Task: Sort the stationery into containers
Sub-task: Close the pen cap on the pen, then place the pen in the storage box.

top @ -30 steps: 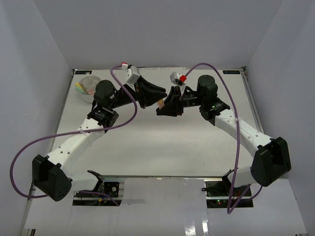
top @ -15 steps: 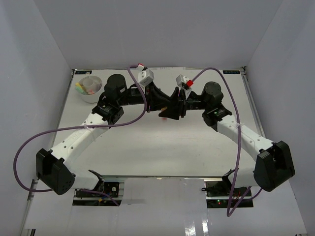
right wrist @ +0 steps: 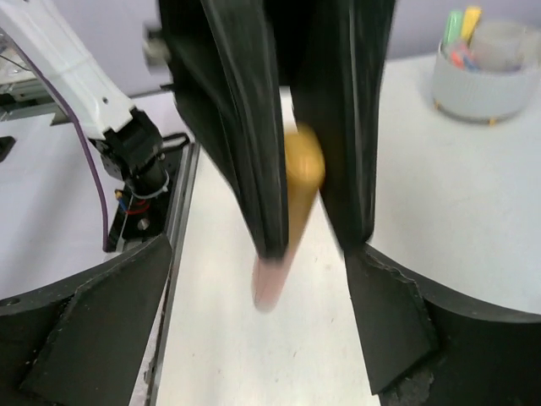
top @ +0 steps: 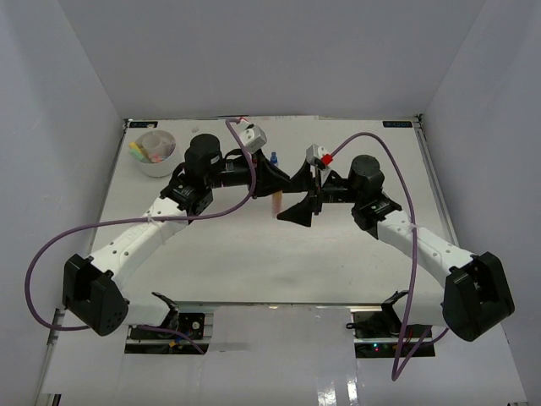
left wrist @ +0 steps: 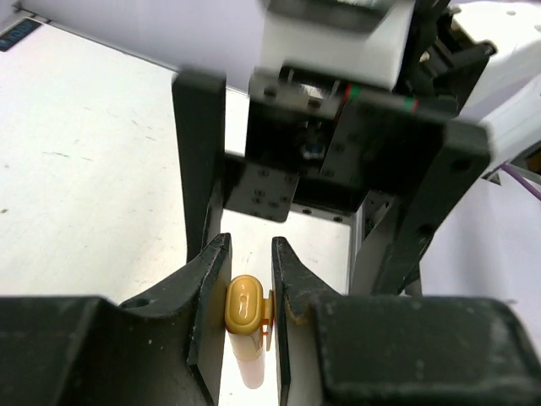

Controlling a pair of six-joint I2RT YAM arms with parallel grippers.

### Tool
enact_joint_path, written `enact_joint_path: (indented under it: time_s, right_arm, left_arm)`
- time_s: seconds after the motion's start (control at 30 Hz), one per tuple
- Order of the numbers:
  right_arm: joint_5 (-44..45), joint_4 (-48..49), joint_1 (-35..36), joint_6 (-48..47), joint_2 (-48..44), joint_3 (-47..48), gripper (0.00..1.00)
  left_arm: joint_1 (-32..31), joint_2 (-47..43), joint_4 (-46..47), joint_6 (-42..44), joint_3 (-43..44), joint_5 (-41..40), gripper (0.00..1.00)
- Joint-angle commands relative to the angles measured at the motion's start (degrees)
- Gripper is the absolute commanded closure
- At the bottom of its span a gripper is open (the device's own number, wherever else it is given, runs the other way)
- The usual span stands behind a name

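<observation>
Markers are already standing in the white round container [top: 156,165], so I should move my left gripper to the left in the top view, lower it next to those markers and let go.
A marker with a yellow-orange cap [left wrist: 246,304] and a pale pink body [right wrist: 270,283] hangs above the table's middle [top: 277,204]. My left gripper [left wrist: 249,245] is shut on its cap end, one finger on each side. My right gripper [right wrist: 258,249] faces it from the right with its fingers [right wrist: 385,321] spread wide on either side of the left jaws, touching nothing. In the top view the left gripper [top: 275,188] and right gripper [top: 292,193] meet nose to nose. The white round container [top: 156,165] stands at the far left, with markers upright in it [right wrist: 461,25].
A small blue-capped bottle [top: 274,157] stands on the table just beyond the two grippers. Purple cables loop over both arms. White walls close the table on the left, back and right. In the right wrist view the container [right wrist: 482,89] is far off at the upper right.
My right gripper has opened wide and let go of the marker. My left gripper came in from the left and now holds it. Both grippers shifted slightly nearer.
</observation>
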Motion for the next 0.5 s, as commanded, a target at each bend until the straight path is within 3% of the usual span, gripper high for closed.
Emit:
enact_joint_path:
  time_s: [0.0,0.17,0.23,0.47]
  right_arm:
    - [2.63,-4.27,-0.28,-4.52,-0.96,-3.25,0.1]
    - [7.63,-6.81,-1.16,-6.19,-2.55,-7.65,0.03]
    - [9.83,-8.74,-1.6,-6.9,-3.68,-8.09,0.02]
    - [22.21,-11.56,-1.6,-8.13,-7.03,-10.38,0.1]
  left_arm:
    - [1.15,-3.91,3.29,0.42,-1.63,-4.04,1.0]
    - [3.61,-6.98,4.0,1.21,-6.11,-12.81,1.0]
    - [5.79,-7.95,3.83,1.03,-8.74,-21.15,1.0]
    - [16.51,-11.82,5.23,-1.07,-13.76,-44.1,1.0]
